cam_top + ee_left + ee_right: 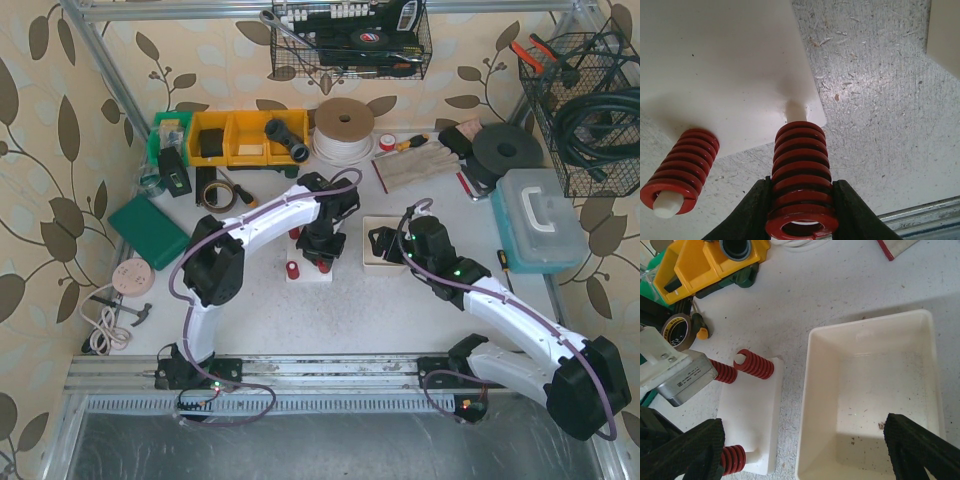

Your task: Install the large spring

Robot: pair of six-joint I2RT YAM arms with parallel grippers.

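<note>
The white peg is still bare below the large red spring. My left gripper needs to move down along the peg next, toward the plate's corner (327, 277) (801, 113), and let go of the spring there.
My left gripper (801, 186) is shut on the large red spring (800, 165). The spring sits over a white peg (795, 110) at a corner of the white base plate (720, 65), and a short length of peg shows between spring and plate. A second red spring (681, 172) stands on a peg to its left. In the top view my left gripper (322, 250) is over the plate (310, 278). My right gripper (802, 440) is open and empty above the cream tray (812, 405), beside the plate (750, 415).
Yellow bins (245, 137), a tape roll (215, 193) and a green case (150, 232) lie to the far left. A blue toolbox (540, 220) with a clear lid stands at the right. A metal rail (300, 370) runs along the near edge.
</note>
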